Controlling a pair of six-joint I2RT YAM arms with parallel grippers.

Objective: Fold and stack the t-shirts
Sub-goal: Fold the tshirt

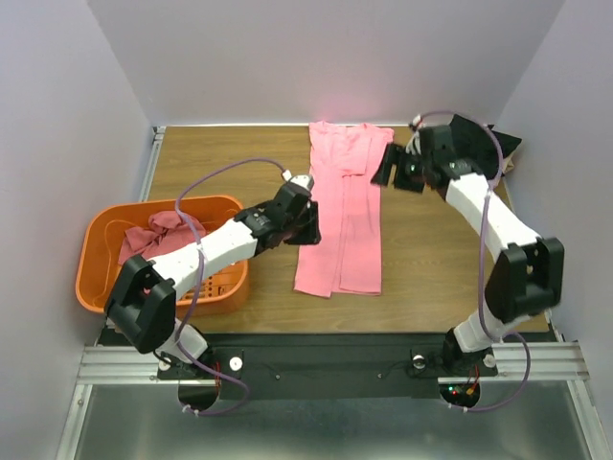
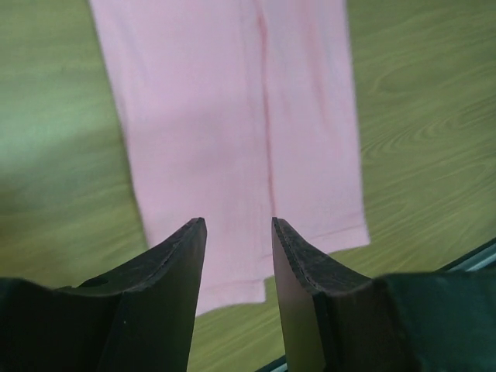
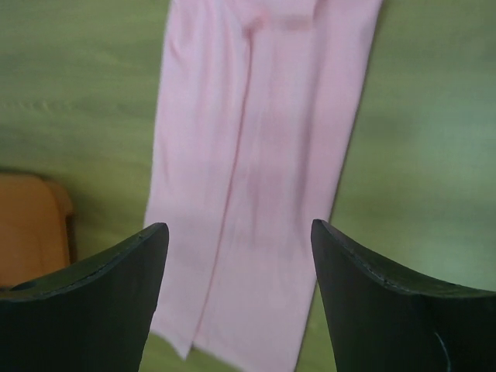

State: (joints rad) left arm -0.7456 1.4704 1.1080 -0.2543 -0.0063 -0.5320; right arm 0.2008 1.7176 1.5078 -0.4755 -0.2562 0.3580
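The lengthwise fold is done, and the hem corner farther from the basket is below and back of my right gripper. My right gripper should move back and down there next.
A light pink t-shirt [image 1: 343, 216] lies on the wooden table, folded lengthwise into a long narrow strip with its collar end at the back. It also shows in the left wrist view [image 2: 232, 116] and the right wrist view [image 3: 256, 139]. My left gripper [image 1: 309, 228] [image 2: 238, 229] is open and empty, hovering over the strip's left edge near the hem end. My right gripper [image 1: 391, 169] [image 3: 239, 229] is wide open and empty, above the strip's upper right side. A darker rose shirt [image 1: 158, 230] lies crumpled in the orange basket [image 1: 101, 251].
The orange basket stands at the left table edge and shows in the right wrist view [image 3: 31, 225]. A dark folded cloth [image 1: 502, 144] lies at the back right, partly hidden behind the right arm. White walls enclose the table on three sides.
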